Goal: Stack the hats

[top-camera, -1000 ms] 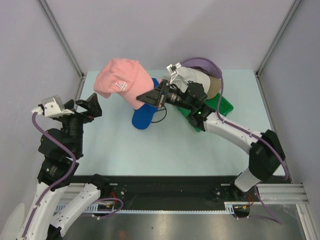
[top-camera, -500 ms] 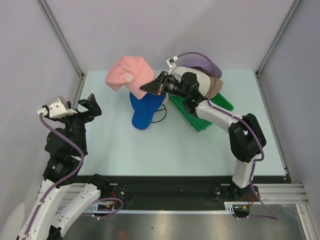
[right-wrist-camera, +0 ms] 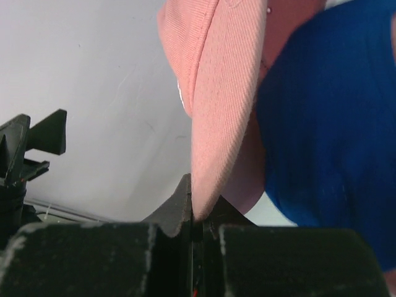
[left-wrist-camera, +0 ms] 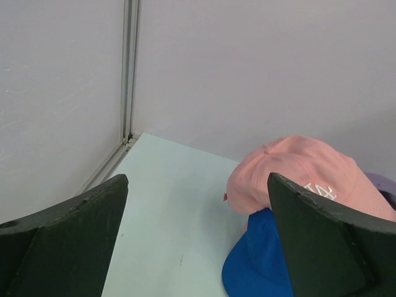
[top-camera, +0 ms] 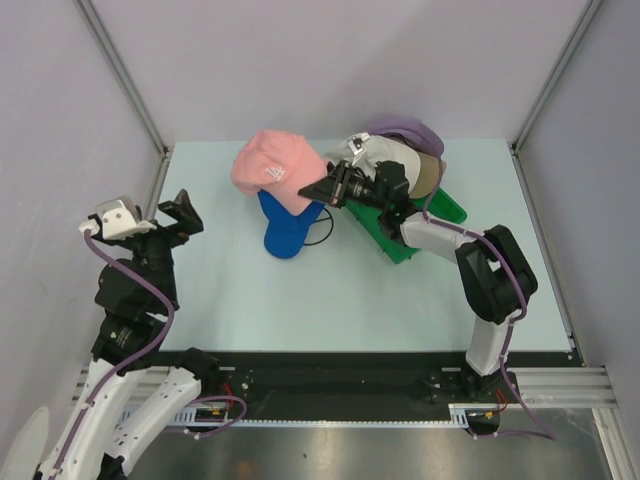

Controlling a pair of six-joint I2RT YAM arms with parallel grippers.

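My right gripper draws back next toward the green tray's edge [top-camera: 371,227] by the wire frame, then releases the pink hat's brim, as its top juts past the blue hat [top-camera: 287,228].
My right gripper [top-camera: 325,189] is shut on the brim of the pink hat [top-camera: 272,170], holding it in the air over the royal blue hat [top-camera: 287,228], which lies on the table. In the right wrist view the pink brim [right-wrist-camera: 219,105] runs down into the pinched jaws [right-wrist-camera: 199,207], with blue fabric [right-wrist-camera: 334,124] to the right. White [top-camera: 375,152], tan [top-camera: 430,172] and lavender [top-camera: 405,131] hats sit piled at the back right. My left gripper [top-camera: 178,215] stands open at the left, well clear; its wrist view shows the pink hat [left-wrist-camera: 297,173] above the blue one [left-wrist-camera: 257,263].
A flat green tray [top-camera: 400,235] lies under the hat pile and my right arm. A thin black wire frame [top-camera: 322,232] shows beside the blue hat. Grey walls close the table at left, back and right.
My right gripper has carried the pink hat to the right and down, from the back left to just over the blue hat. The left arm has hardly moved.
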